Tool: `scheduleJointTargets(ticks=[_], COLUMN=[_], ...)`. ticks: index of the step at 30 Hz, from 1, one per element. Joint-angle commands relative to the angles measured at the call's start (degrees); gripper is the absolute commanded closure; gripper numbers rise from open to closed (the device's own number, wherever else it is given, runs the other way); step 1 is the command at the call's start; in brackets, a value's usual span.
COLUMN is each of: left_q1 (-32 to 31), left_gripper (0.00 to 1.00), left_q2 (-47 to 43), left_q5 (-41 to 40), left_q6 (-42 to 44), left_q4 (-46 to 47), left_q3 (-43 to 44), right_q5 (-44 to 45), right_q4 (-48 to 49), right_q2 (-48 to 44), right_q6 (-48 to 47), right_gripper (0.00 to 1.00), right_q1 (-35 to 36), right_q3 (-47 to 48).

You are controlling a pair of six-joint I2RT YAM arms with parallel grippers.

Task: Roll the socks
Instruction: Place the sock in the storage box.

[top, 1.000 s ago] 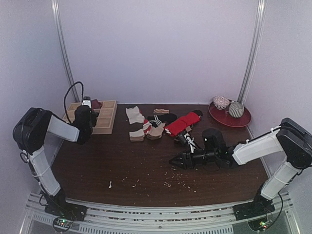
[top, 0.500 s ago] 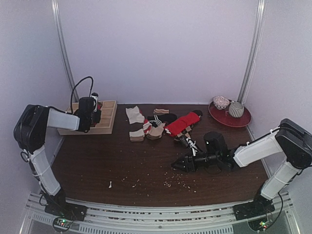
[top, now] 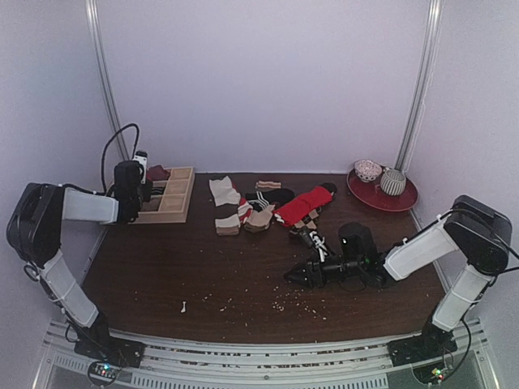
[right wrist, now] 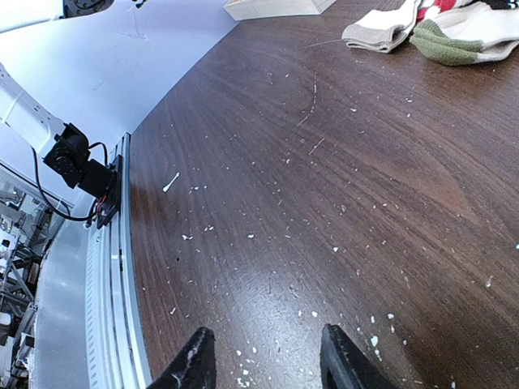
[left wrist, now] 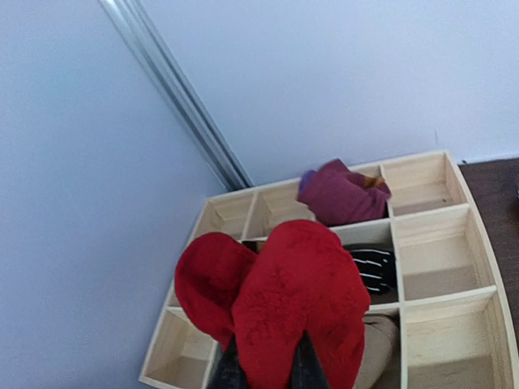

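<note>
Next I will move my left gripper to the right in the top view and down to release the bundle in the organizer's empty near corner section by the socks.
My left gripper (left wrist: pixel 263 374) is shut on a rolled bundle of bright red fuzzy sock (left wrist: pixel 300 308). It holds the bundle above the near-left compartments of the wooden organizer (left wrist: pixel 442 298). Tan fabric (left wrist: pixel 379 348) shows under the roll's right side; I cannot tell whether it belongs to the bundle. In the top view the left gripper (top: pixel 130 177) hovers at the organizer's (top: pixel 174 203) left end, and the bundle is hidden there. My right gripper (top: pixel 297 275) is open and empty, low over the table; the right wrist view shows it (right wrist: pixel 263 365) over bare wood.
The organizer holds a maroon roll (left wrist: pixel 340 193) and a black-and-white striped roll (left wrist: pixel 375 270). Loose socks lie mid-table: white (top: pixel 223 190), striped (top: pixel 268 197), red (top: pixel 302 204), tan and green (top: pixel 259 217). A red plate (top: pixel 401 200) with two bowls stands at the back right. Crumbs dot the table.
My left arm has swung left and back along the organizer with the bundle. The right gripper has barely shifted.
</note>
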Motion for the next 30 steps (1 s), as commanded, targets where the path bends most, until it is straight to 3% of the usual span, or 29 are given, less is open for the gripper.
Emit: scheduleJointTargets(ticks=[1, 4, 9, 15, 30], left_q1=[4.2, 7.8, 8.3, 4.4, -1.2], left_gripper=[1.00, 1.00, 1.00, 1.00, 1.00], left_q2=[-5.7, -7.1, -6.8, -4.1, 9.4], left_q5=[-3.3, -3.1, -1.3, -0.8, -0.5], left_q6=[3.0, 3.7, 4.0, 3.5, 5.9], left_q4=[6.8, 8.7, 4.3, 3.9, 1.8], left_q3=[-2.1, -3.6, -2.7, -2.3, 6.6], right_q5=[-2.9, -4.1, -4.9, -5.0, -3.6], right_q4=[7.7, 11.1, 16.7, 20.0, 17.3], right_q2=[2.4, 4.1, 6.4, 7.3, 4.7], right_q6=[2.3, 3.8, 6.8, 8.9, 7.7], right_gripper=[0.55, 0.55, 0.56, 0.56, 0.56], right_q1=[-0.4, -0.5, -0.5, -0.5, -0.6], right_q3=[-0.9, -1.2, -1.7, -2.3, -3.7])
